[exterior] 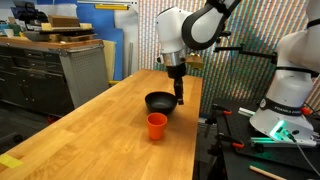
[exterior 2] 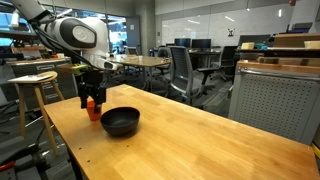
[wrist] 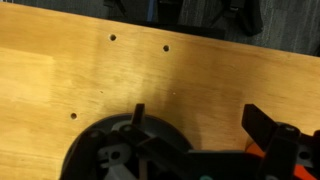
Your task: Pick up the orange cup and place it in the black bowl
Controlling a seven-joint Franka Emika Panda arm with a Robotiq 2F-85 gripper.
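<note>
Next I need to shift my gripper right in the wrist view and down, open fingers astride the bowl-side rim [exterior: 158,115] [wrist: 254,149].
The orange cup [exterior: 157,126] stands upright on the wooden table, just in front of the black bowl [exterior: 160,102]. Both show again in an exterior view, the cup [exterior 2: 93,109] beside the bowl [exterior 2: 120,122]. My gripper [exterior: 179,98] hangs by the bowl's right side, above the table, open and empty. In the wrist view the two fingers [wrist: 200,120] are spread wide apart with bare wood between them; the bowl [wrist: 100,150] sits at the lower left and a sliver of the cup [wrist: 262,150] shows at the lower right behind the right finger.
The wooden table [exterior: 100,130] has small holes in its top [wrist: 113,38]. The white base of my own arm [exterior: 290,80] and cables stand beside the table. A wooden stool [exterior 2: 35,85] and office chairs [exterior 2: 185,70] stand beyond the table.
</note>
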